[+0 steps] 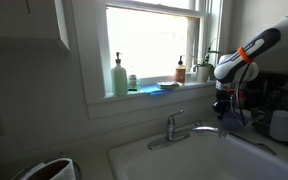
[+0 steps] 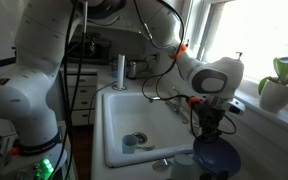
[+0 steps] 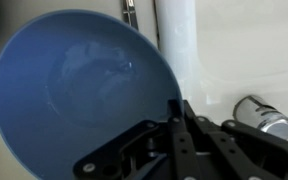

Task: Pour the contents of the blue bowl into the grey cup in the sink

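Note:
My gripper lowers the blue bowl (image 1: 232, 121) onto the counter (image 1: 246, 132) beside the white sink next and releases the bowl's rim, since the bowl looks empty inside.
The blue bowl (image 3: 69, 85) fills the wrist view and looks empty apart from a faint wet sheen. My gripper (image 3: 177, 108) is shut on its rim. In both exterior views the gripper (image 2: 209, 135) holds the bowl (image 2: 216, 158) (image 1: 232, 121) at the near right edge of the white sink (image 2: 114, 125). The light blue cup (image 2: 130, 144) stands upright on the sink floor, near the drain, to the left of and below the bowl. The cup does not show in the wrist view.
A chrome faucet (image 1: 179, 128) stands behind the sink (image 1: 184, 158). Soap bottles (image 1: 119, 76) and a plant (image 1: 206, 66) line the window sill. A potted plant (image 2: 279, 85) sits by the window. A white cup (image 1: 281, 125) stands on the counter.

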Controlling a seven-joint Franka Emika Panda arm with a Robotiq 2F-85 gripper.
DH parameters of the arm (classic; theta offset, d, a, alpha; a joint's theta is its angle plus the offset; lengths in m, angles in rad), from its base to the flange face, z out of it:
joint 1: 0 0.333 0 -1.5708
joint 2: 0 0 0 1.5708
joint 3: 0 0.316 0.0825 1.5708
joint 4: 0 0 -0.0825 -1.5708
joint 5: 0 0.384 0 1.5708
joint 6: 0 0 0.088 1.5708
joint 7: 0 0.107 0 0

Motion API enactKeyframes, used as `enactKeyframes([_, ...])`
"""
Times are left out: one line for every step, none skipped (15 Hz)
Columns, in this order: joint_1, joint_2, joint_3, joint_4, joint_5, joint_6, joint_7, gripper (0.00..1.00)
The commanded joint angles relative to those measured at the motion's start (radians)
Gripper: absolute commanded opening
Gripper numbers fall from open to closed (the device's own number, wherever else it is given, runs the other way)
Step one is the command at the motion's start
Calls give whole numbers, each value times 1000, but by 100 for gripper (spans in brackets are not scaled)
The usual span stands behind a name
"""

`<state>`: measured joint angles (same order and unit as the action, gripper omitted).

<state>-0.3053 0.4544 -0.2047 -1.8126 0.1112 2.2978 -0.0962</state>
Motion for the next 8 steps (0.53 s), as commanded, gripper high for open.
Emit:
enactKeyframes([-33, 67, 19, 102, 11, -63, -39, 1])
enactKeyframes([-35, 79, 18, 121, 7, -73, -38, 1])
enactKeyframes([-38, 91, 19, 133, 8, -79, -40, 1])
enactKeyframes([-41, 101, 19, 147, 7, -84, -40, 1])
enactKeyframes([-45, 113, 20, 161, 9, -87, -39, 1])
enactKeyframes([-48, 124, 21, 172, 8, -91, -40, 1])
enactKeyframes([-51, 135, 20, 187, 8, -99, -36, 2])
enactKeyframes([-56, 144, 22, 195, 13, -110, -35, 7])
